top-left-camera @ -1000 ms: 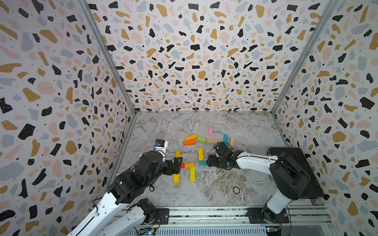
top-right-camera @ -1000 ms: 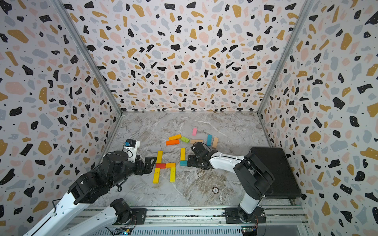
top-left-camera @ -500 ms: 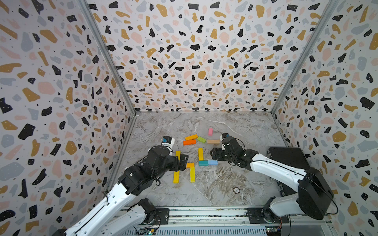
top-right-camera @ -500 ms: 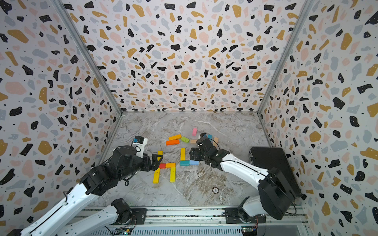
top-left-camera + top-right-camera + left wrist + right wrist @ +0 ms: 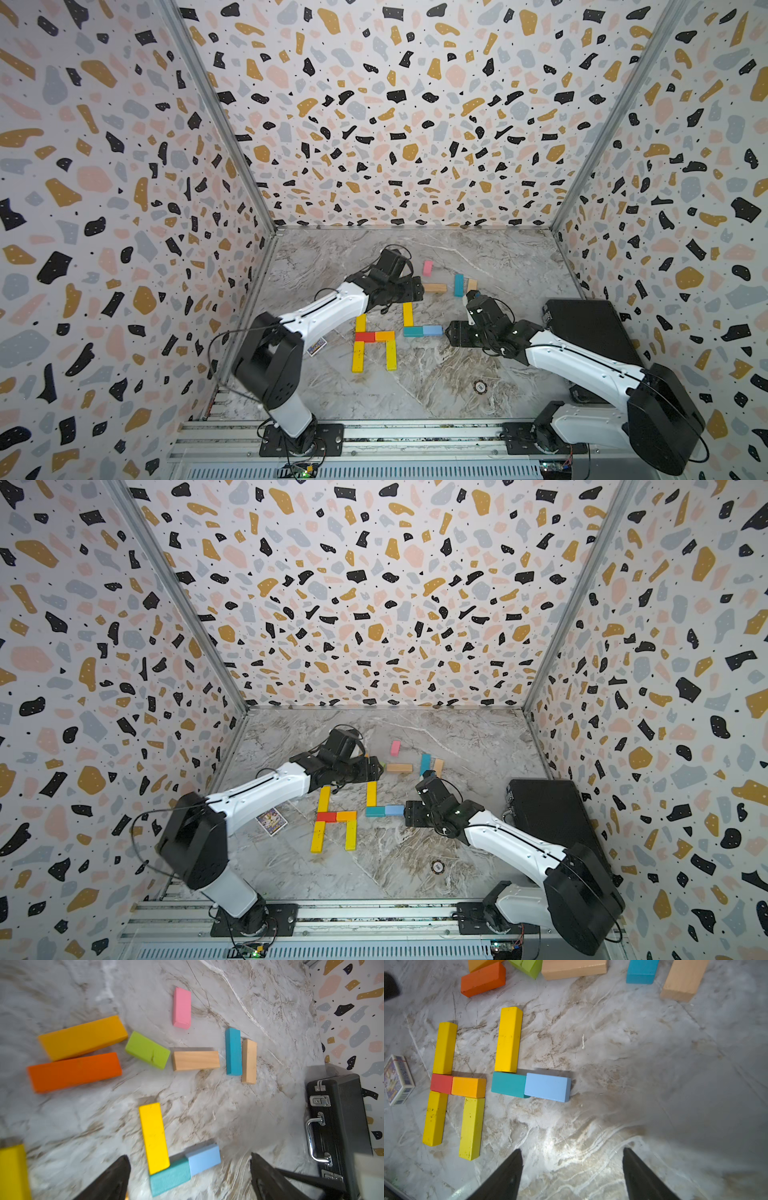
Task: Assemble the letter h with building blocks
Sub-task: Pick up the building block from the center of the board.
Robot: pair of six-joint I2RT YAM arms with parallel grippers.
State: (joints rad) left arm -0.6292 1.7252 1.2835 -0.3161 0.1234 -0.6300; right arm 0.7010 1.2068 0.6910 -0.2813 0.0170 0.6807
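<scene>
The left gripper reaches outward and down next, turning to straddle the plain wood block (image 5: 434, 288) (image 5: 196, 1060). The block lies below and outward, its length along the finger gap.
Building blocks lie flat on the marble floor. Three yellow bars, a red block (image 5: 364, 336) and an orange block (image 5: 385, 335) form an h shape. Beside it a yellow bar (image 5: 408, 313) lies with its end against a teal block (image 5: 412, 331), which touches a light blue block (image 5: 432, 330). My right gripper (image 5: 451, 332) is open and empty just right of the light blue block (image 5: 548, 1086). My left gripper (image 5: 420, 289) hovers open and empty at the back, above loose blocks: orange (image 5: 74, 1072), amber (image 5: 83, 1038), green (image 5: 147, 1049), plain wood (image 5: 196, 1060) and pink (image 5: 182, 1007).
A black case (image 5: 590, 332) lies against the right wall. A small printed box (image 5: 316, 346) sits left of the h. A small round token (image 5: 480, 387) lies toward the front. A blue block (image 5: 458, 284) and a wood block (image 5: 472, 284) lie at the back.
The light blue block now lies beside the teal one, and my right gripper has drawn back from it. My left arm has swung from beside the h to the back, over the loose blocks.
</scene>
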